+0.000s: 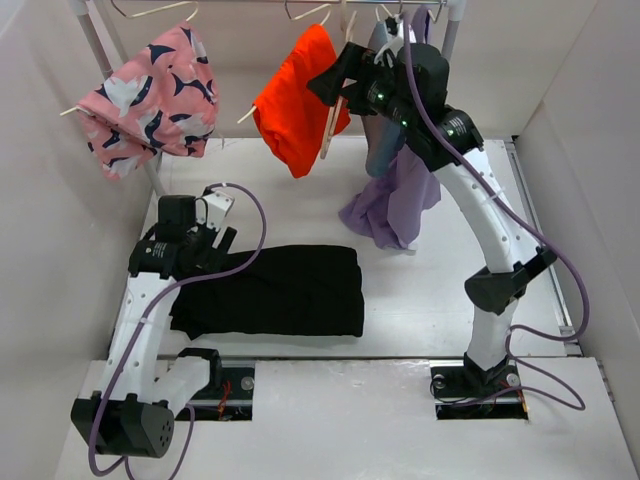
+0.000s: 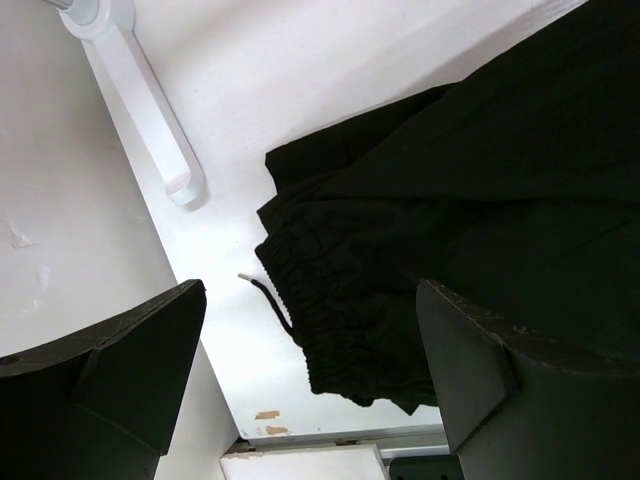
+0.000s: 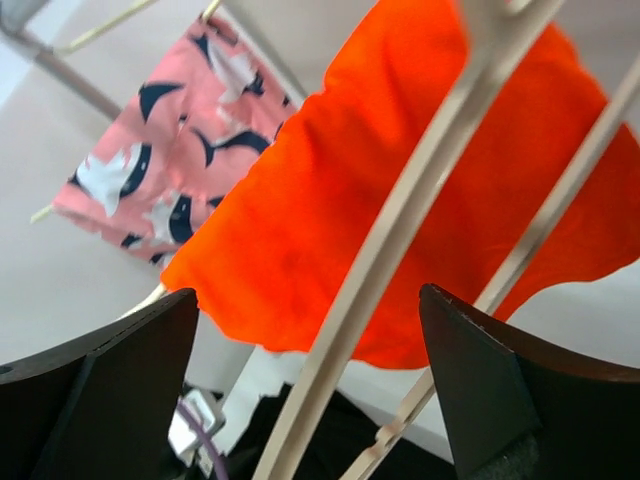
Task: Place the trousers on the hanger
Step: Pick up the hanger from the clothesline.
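The robot's right gripper will next stay raised at the hanger and close its open fingers onto the nearer bar, because that bar already runs between them.
The black trousers lie folded flat on the table, their gathered waistband and drawstring toward the left. My left gripper hovers over that waist end, open, the waistband showing between its fingers without contact. The pale beige hanger hangs tilted from the rail in front of the orange garment. My right gripper is raised to it and open; one hanger bar runs between its fingers, untouched, and a second bar passes near the right finger.
On the rail hang an orange garment, a pink patterned garment and a lavender garment behind my right arm. The rack's white foot rests by the left wall. White walls enclose the table.
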